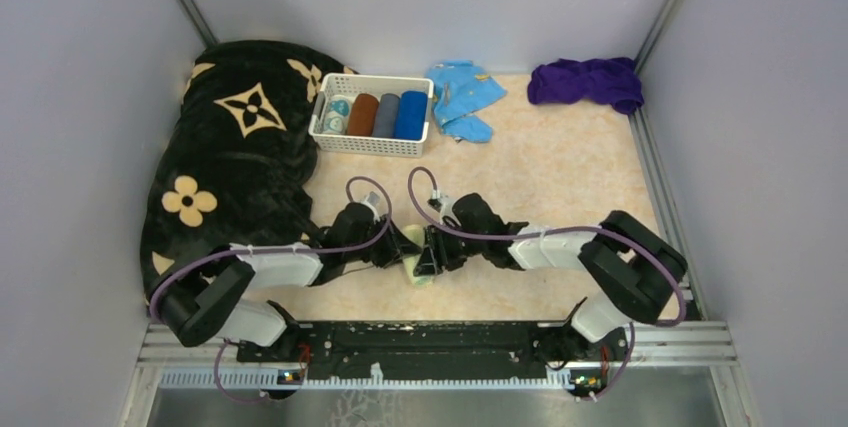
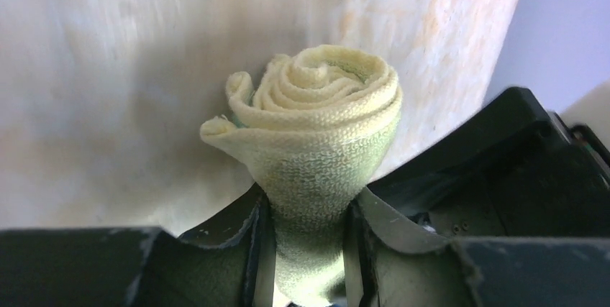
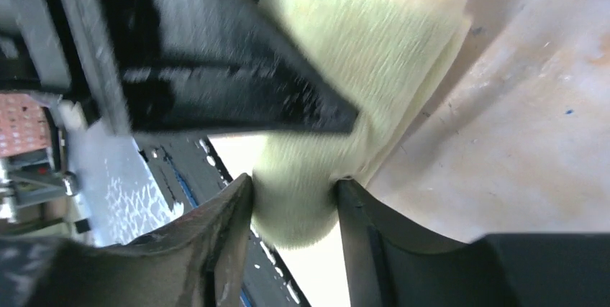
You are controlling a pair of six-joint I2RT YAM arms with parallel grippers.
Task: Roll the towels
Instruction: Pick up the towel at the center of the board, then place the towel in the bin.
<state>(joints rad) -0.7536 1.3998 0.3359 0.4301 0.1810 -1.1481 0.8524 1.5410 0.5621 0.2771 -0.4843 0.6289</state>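
My left gripper is next going to carry this roll up and outward, lower it onto the teal-marked roll (image 1: 338, 114) and let go, because the basket that already holds rolls is outward of the gripper.
A pale yellow towel (image 1: 417, 252), rolled into a tight spiral, is held between both grippers near the table's front centre. My left gripper (image 1: 398, 252) is shut on the roll; in its wrist view the roll (image 2: 316, 120) stands out of the fingers (image 2: 309, 242) with the spiral end showing. My right gripper (image 1: 432, 259) is shut on the same roll (image 3: 345, 70), pinching its end between the fingers (image 3: 291, 206). A royal blue rolled towel (image 1: 411, 114) lies in the white basket (image 1: 372, 143). A dark purple towel (image 1: 588, 82) lies crumpled at the back right corner.
The basket also holds a brown roll (image 1: 362, 114), a grey roll (image 1: 386, 115) and a small teal-marked roll (image 1: 338, 114). A black blanket with tan flowers (image 1: 235, 157) covers the left side. A light blue cloth with orange marks (image 1: 463, 97) lies beside the basket. Grey walls enclose the table.
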